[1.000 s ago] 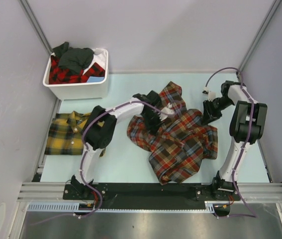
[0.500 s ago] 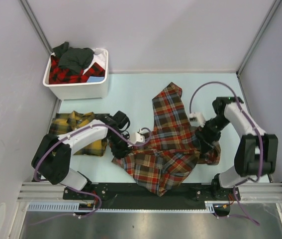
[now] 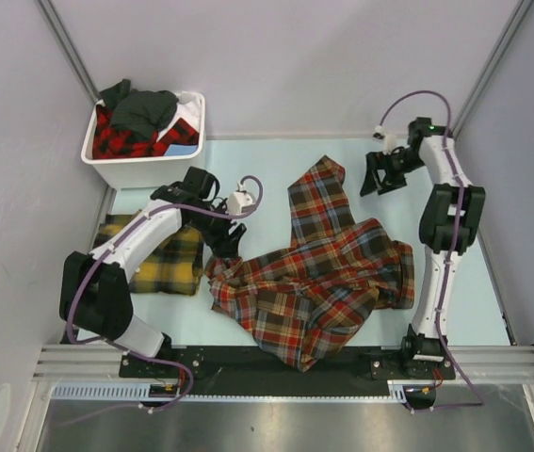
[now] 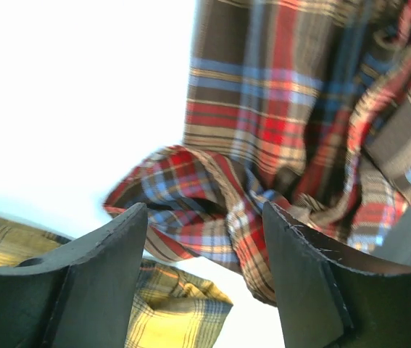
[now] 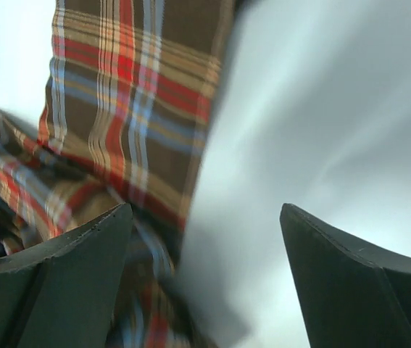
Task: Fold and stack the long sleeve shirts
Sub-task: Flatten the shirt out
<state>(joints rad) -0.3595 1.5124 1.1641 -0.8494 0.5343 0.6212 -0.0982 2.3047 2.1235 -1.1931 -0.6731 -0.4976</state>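
Observation:
I will bring my right gripper across and down onto the nearest edge next, as the red-brown shirt's outward-reaching part lies beside its open fingers.
A red-brown plaid long sleeve shirt (image 3: 318, 278) lies rumpled across the middle of the table, one part reaching toward the back (image 3: 321, 193). A yellow-and-green plaid shirt (image 3: 158, 256) lies at the left, partly under the left arm. My left gripper (image 3: 222, 239) hangs open between the two shirts. In the left wrist view its jaws (image 4: 204, 210) hold nothing, with red-brown cloth (image 4: 285, 123) beyond and yellow cloth (image 4: 169, 312) below. My right gripper (image 3: 377, 182) is open at the back right, apart from the shirt. The right wrist view shows its empty jaws (image 5: 205, 210) beside the red-brown cloth (image 5: 133, 94).
A white bin (image 3: 144, 169) at the back left holds red-black plaid and dark grey clothes (image 3: 139, 118). Grey walls close in the table on the left, back and right. The black rail (image 3: 285, 363) with both arm bases runs along the near edge.
Both grippers have opened and let go of the red-brown shirt. The left one moved back toward the left, the right one swung to the back right. The shirt now lies on the table.

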